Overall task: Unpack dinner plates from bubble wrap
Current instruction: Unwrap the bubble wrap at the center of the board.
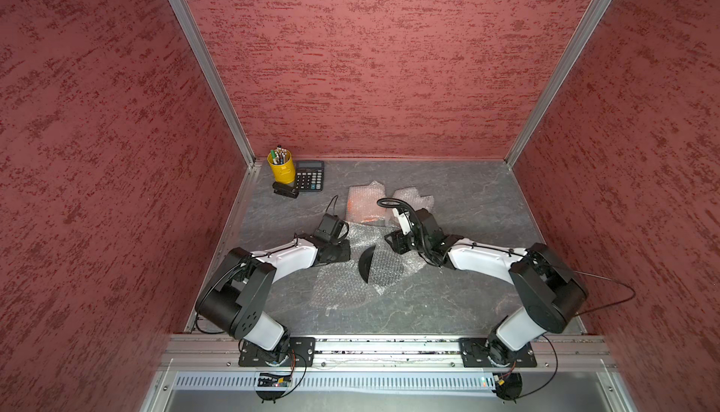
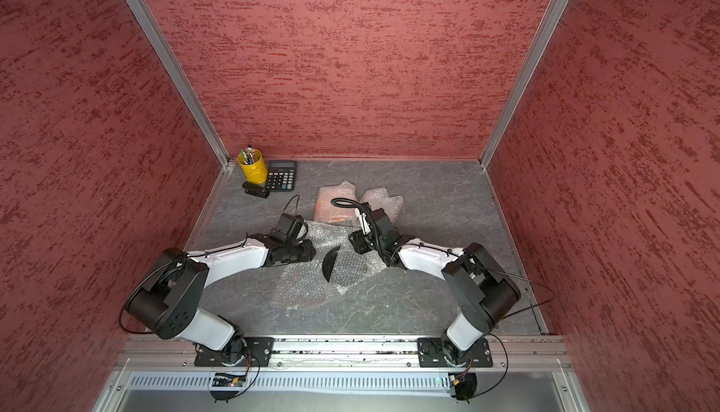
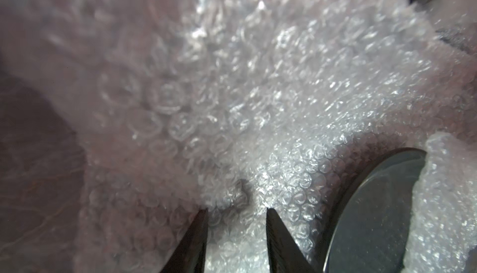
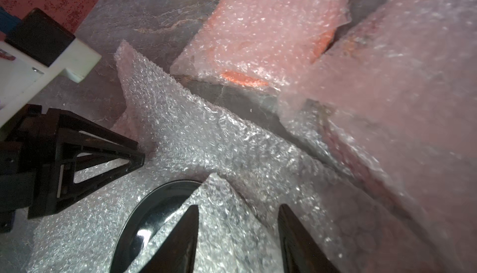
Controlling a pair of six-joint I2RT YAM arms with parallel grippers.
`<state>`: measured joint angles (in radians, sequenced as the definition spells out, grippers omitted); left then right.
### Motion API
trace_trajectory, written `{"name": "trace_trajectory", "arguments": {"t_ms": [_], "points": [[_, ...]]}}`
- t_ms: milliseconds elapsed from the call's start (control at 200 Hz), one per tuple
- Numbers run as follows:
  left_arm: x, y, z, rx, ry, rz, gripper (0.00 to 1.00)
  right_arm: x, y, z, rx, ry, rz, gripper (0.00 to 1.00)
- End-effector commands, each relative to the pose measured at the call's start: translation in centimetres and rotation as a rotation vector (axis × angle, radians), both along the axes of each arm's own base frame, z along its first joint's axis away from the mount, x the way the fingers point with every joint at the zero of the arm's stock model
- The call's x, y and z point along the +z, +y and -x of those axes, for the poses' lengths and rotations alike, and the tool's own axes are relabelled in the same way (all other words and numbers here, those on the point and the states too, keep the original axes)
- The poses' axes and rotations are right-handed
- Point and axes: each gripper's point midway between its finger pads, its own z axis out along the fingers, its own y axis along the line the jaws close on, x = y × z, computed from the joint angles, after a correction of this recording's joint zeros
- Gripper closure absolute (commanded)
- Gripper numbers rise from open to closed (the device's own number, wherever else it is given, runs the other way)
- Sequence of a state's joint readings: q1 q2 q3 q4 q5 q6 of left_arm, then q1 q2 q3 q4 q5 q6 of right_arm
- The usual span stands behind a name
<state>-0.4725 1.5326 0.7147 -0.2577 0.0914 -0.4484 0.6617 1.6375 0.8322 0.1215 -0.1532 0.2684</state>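
Note:
My right gripper descends toward my left gripper next and closes on the flap's corner [image 1: 378, 245] [image 4: 214, 181] where its tip juts past the plate's rim, since it lies below that way.
A glossy black dinner plate [image 1: 367, 264] [image 4: 154, 207] lies on an opened sheet of bubble wrap [image 1: 343, 285]. A flap of the wrap covers its right half. My left gripper [image 1: 348, 252] [image 3: 236, 209] sits at the plate's left, its jaws apart and empty over that wrap, which rises in front of its camera. My right gripper [image 1: 387, 240] [image 4: 238, 207] hovers at the plate's far right edge. Its jaws stand apart, and the flap's corner lies loose between them. Behind are a wrapped orange plate [image 1: 362, 205] [image 4: 258, 39] and another wrapped bundle [image 1: 415, 197] [image 4: 400, 91].
A yellow pen cup [image 1: 281, 166], a calculator [image 1: 309, 175] and a black stapler [image 1: 285, 190] sit in the far left corner. Red walls close off the grey tabletop [image 1: 467, 293] on three sides.

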Motion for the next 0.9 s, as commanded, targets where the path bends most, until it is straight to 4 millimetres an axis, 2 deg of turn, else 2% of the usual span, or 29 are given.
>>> {"name": "trace_trajectory", "arguments": {"t_ms": [0,175,371,762,892], "points": [[-0.8,1.1,1.5,0.023,0.052,-0.044,0.60,-0.1,1.3,-0.3,0.041,-0.002,0.024,0.48],[-0.6,1.3,1.6,0.029,0.044,-0.051,0.60,-1.3,2.7,-0.6,0.077,0.021,0.062,0.48],[-0.6,1.3,1.6,0.026,0.043,-0.050,0.60,-2.5,3.3,-0.8,0.083,0.041,0.083,0.48],[-0.6,1.3,1.7,0.025,0.044,-0.049,0.60,-4.0,3.5,-0.7,0.087,0.069,0.103,0.52],[-0.6,1.2,1.7,0.025,0.044,-0.049,0.60,-4.1,3.4,-0.9,0.078,0.068,0.109,0.58]]}}
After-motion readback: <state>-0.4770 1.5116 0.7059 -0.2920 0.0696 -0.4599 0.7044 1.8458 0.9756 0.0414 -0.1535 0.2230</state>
